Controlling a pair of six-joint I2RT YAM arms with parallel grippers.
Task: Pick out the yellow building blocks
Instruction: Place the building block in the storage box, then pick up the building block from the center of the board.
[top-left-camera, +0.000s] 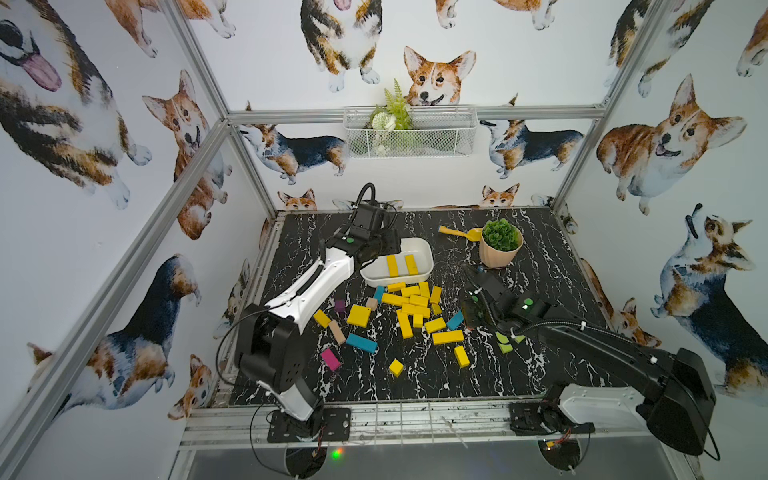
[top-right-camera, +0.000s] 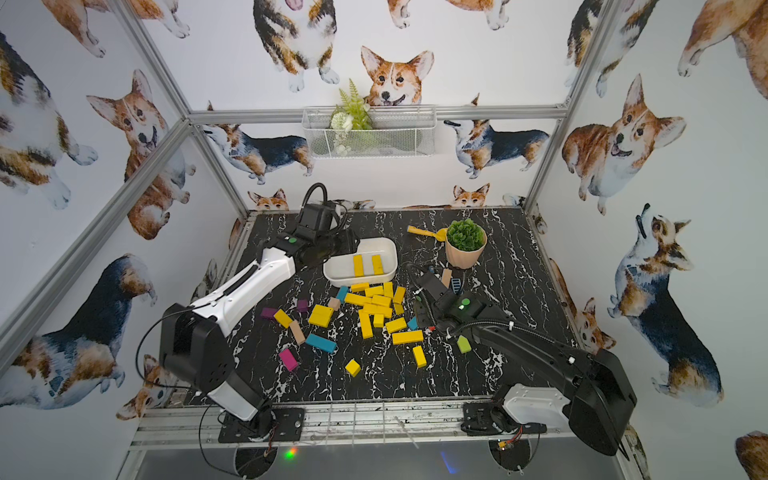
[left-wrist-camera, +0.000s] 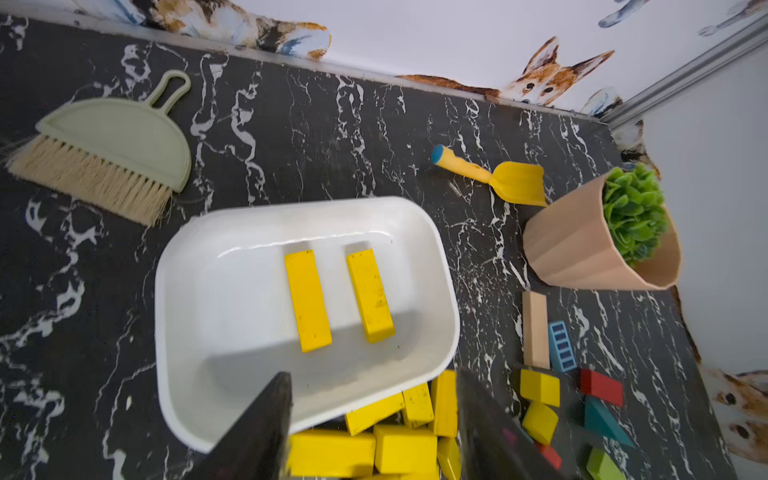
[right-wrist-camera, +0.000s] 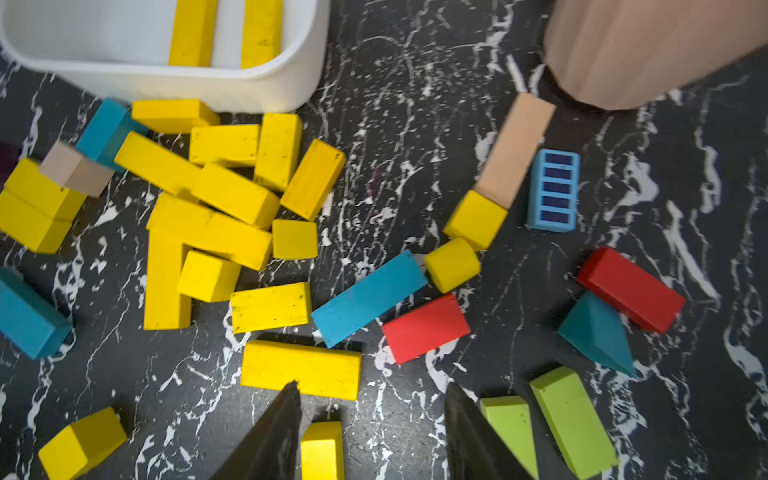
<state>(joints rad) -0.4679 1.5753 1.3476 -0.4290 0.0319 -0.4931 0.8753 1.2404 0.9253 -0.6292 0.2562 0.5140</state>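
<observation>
The cube's top lies uncovered, so my right gripper next moves to the pile and down around the small yellow cube (top-left-camera: 417, 321) (right-wrist-camera: 209, 276) beside the long crosswise bar.
Several yellow building blocks (top-left-camera: 415, 300) lie piled on the black marble table just in front of a white tub (top-left-camera: 376, 272). Two yellow bars (left-wrist-camera: 307, 299) rest side by side inside the tub (left-wrist-camera: 232, 291). My left gripper (left-wrist-camera: 374, 374) hangs open over the tub's near rim with nothing between its fingers; in a top view the left gripper (top-left-camera: 384, 245) is at the tub's left end. My right gripper (right-wrist-camera: 373, 386) is open above the table right of the pile (right-wrist-camera: 232, 195). A small yellow block (right-wrist-camera: 322, 449) lies on the table between its fingers, close to one finger.
A potted plant (top-left-camera: 500, 249) and a yellow toy scoop (top-left-camera: 457, 233) stand behind the right arm. A green dustpan with brush (left-wrist-camera: 116, 153) lies behind the tub. Teal (top-left-camera: 361, 343), pink (top-left-camera: 330, 359), red (right-wrist-camera: 426, 328) and lime-green (right-wrist-camera: 573, 424) blocks are scattered around.
</observation>
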